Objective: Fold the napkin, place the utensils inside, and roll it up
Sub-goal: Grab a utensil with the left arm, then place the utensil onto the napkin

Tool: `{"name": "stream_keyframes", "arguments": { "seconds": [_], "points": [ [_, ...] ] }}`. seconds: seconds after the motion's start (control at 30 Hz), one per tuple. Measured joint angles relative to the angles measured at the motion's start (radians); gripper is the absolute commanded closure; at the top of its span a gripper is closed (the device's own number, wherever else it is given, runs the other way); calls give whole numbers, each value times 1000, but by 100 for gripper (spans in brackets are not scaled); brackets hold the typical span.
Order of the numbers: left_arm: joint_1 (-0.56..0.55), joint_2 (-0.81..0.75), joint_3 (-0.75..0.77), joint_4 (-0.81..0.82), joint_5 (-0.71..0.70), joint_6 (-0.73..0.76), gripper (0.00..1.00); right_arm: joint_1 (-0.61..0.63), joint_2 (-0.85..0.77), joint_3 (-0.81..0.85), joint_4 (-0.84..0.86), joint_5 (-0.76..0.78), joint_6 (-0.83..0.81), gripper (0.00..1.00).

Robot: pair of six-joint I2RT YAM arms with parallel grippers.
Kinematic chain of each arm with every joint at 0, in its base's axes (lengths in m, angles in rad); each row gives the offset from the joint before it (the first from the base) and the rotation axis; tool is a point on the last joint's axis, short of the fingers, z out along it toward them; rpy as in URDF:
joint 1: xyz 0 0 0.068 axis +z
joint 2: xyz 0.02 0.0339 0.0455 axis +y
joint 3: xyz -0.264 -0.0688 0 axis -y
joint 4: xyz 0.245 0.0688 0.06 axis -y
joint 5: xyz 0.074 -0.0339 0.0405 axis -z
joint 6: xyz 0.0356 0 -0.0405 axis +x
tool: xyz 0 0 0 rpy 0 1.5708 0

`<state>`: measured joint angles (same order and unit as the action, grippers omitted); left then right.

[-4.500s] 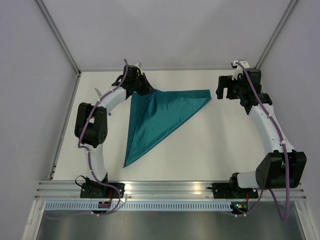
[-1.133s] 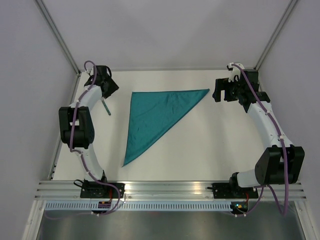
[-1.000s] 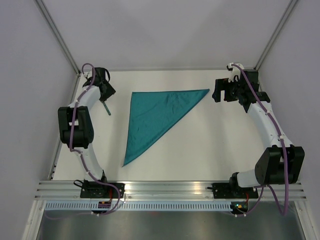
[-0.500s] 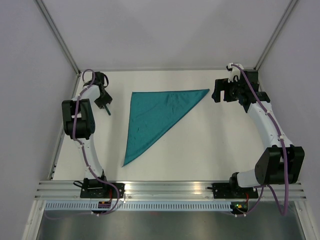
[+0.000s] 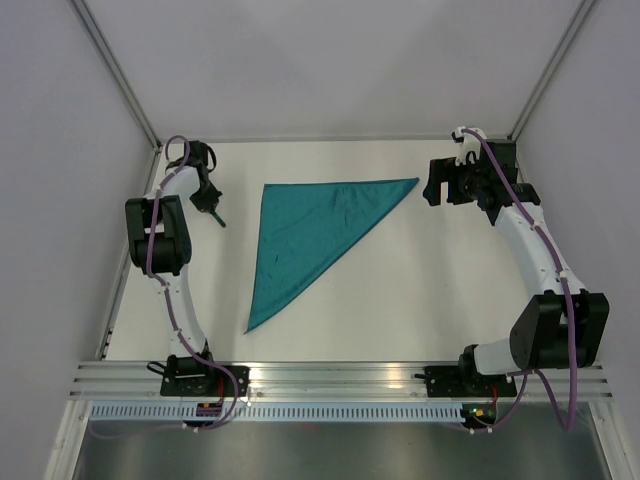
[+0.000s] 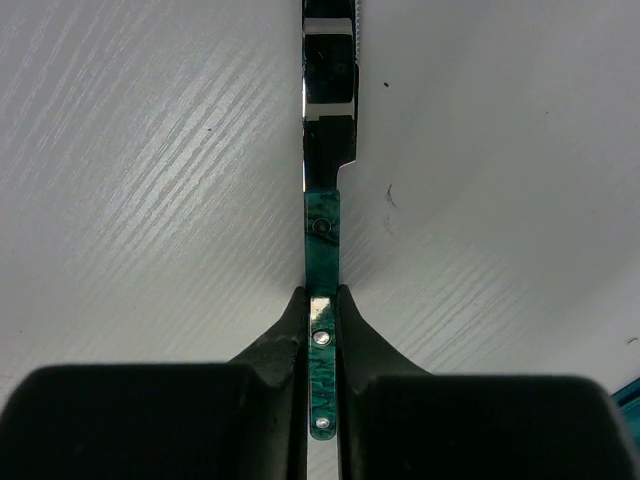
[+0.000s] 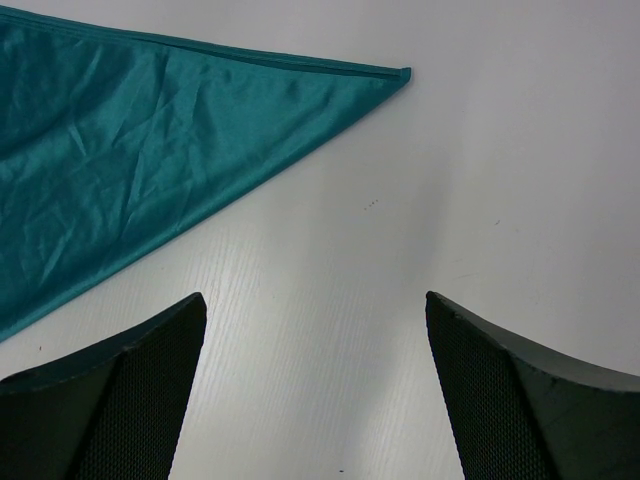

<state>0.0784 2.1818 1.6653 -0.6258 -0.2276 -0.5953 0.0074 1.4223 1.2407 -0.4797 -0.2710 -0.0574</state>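
Observation:
I will carry the crosswise knife to the napkin's slanted edge, turn it parallel and release it, because that edge is to the right of my left gripper in the top view.
The teal napkin point(image 5: 310, 230) lies flat, folded into a triangle, at the table's back middle; its right corner point(image 7: 400, 73) shows in the right wrist view. A utensil, a knife with a silvery blade point(image 6: 328, 120) and a green marbled handle point(image 6: 322, 240), is held in my left gripper left of the napkin. My left gripper point(image 5: 213, 213) point(image 6: 321, 295) is shut on that handle, the blade pointing away from it. My right gripper point(image 5: 432, 190) point(image 7: 315, 300) hangs open just right of the napkin's right corner, with nothing between its fingers. In the top view the left gripper mostly hides the knife.
A metal frame post point(image 5: 120, 75) and the table's left edge point(image 5: 135, 230) run close beside the left arm. An aluminium rail point(image 5: 330, 375) crosses the near edge. White table point(image 5: 420, 290) surrounds the napkin.
My left gripper has closed on the knife's handle after moving left and down to the table's back left. The napkin and the right arm have not moved.

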Motion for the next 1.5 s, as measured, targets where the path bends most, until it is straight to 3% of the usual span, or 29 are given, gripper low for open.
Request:
{"name": "stream_keyframes", "arguments": {
  "seconds": [0.03, 0.37, 0.57, 0.93, 1.2, 1.5],
  "points": [
    [0, 0, 1, -1, 0, 4, 98, 0, 0, 0, -1, -2, 0, 5],
    [-2, -5, 2, -13, 16, 78, 98, 0, 0, 0, -7, -22, 0, 5],
    [-38, -56, 2, -40, 44, 194, 98, 2, 0, 2, -8, -25, 0, 5],
    [-298, -262, -16, -21, 135, 472, 98, 2, 0, 6, -8, -32, 0, 5],
    [-530, -281, -76, -24, 292, 684, 98, 2, 0, 6, -7, -32, 0, 5],
    [-631, -269, -89, -25, 437, 762, 98, 2, 0, 6, -6, -32, -1, 5]
  ]
}}
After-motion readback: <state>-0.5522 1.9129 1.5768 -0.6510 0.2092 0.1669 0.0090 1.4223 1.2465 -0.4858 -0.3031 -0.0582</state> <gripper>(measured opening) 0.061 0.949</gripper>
